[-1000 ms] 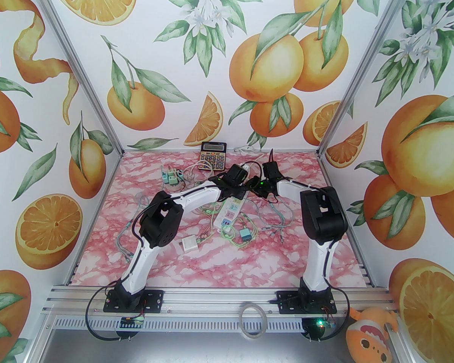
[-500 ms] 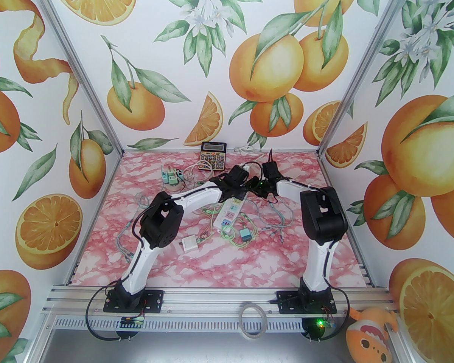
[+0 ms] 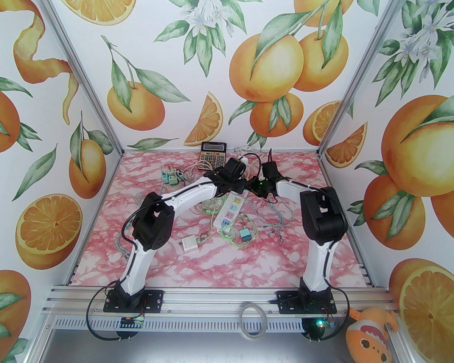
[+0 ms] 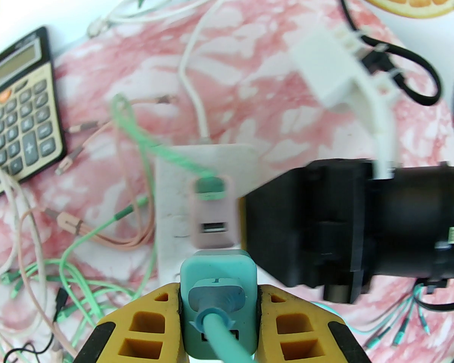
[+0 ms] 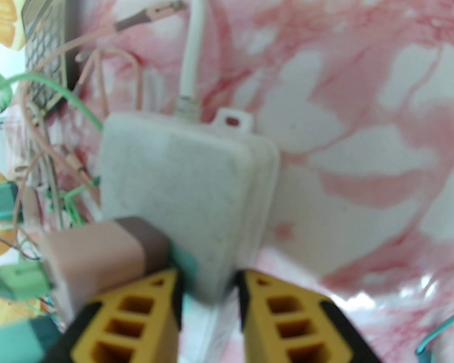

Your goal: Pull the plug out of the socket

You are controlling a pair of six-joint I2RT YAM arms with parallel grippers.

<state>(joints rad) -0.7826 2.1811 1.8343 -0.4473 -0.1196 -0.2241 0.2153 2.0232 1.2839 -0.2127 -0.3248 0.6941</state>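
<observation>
The left gripper will swing up, back and down to release the plug on the bare tabletop next to the loose teal plug, since that one lies back of the gripper.
In the left wrist view my left gripper (image 4: 218,292) is shut on a teal plug (image 4: 218,278) with a teal cable, held just over the white socket strip (image 4: 170,187). Its prongs are hidden, so I cannot tell whether they are clear of the strip. A pink plug (image 4: 212,217) with a green cable sits in the strip just beyond. My right gripper (image 5: 208,278) is clamped on the side edge of the socket strip (image 5: 181,187), beside the pink plug (image 5: 94,255). From above, both grippers, left (image 3: 239,165) and right (image 3: 255,185), meet at the strip's (image 3: 230,212) far end.
A calculator (image 3: 213,156) lies at the back, just behind the grippers. Loose green, pink and white cables spread around the strip. A white adapter (image 3: 189,244) and a teal plug (image 3: 244,234) lie nearer the front, and green plugs (image 3: 169,176) sit at the back left.
My left arm has risen and drawn back and to the left, carrying the teal plug. The right arm has stayed where it was on the strip.
</observation>
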